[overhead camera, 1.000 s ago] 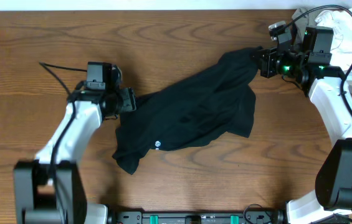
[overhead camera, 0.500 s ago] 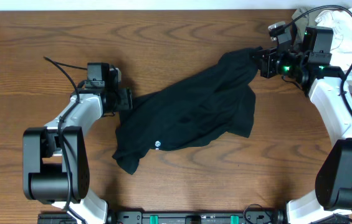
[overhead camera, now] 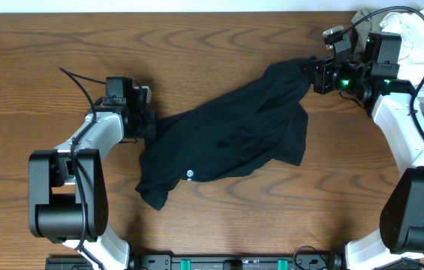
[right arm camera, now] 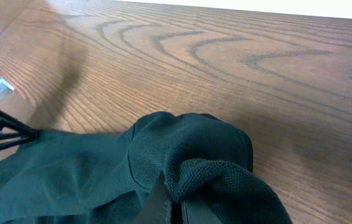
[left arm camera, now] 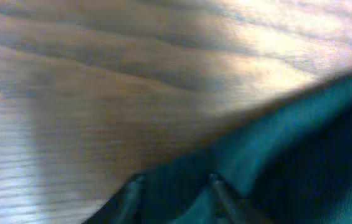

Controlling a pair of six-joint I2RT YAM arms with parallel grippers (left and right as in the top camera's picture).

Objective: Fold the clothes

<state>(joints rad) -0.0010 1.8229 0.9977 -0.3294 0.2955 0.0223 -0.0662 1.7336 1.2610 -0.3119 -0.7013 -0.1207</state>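
Observation:
The garment lies crumpled diagonally. My right gripper should next move up, then outward and down to the bare wood along the back of the table, and let go of the garment's corner.
A black garment (overhead camera: 230, 139) lies crumpled and stretched diagonally across the wooden table. My right gripper (overhead camera: 315, 75) is shut on its upper right corner, and in the right wrist view (right arm camera: 174, 198) the fingers pinch a bunched fold of knit cloth (right arm camera: 213, 168). My left gripper (overhead camera: 148, 124) is at the garment's left edge. In the left wrist view its two fingers (left arm camera: 174, 186) stand apart low over the table, with dark cloth (left arm camera: 300, 143) between and beyond them.
A pile of white cloth (overhead camera: 422, 37) lies at the table's far right corner, behind my right arm. A black cable (overhead camera: 76, 79) trails from my left wrist. Bare wood (overhead camera: 159, 45) shows along the back and the left of the table.
My left arm has come down toward the table and its gripper has begun to close at the garment's left edge. The right gripper and the garment have hardly moved.

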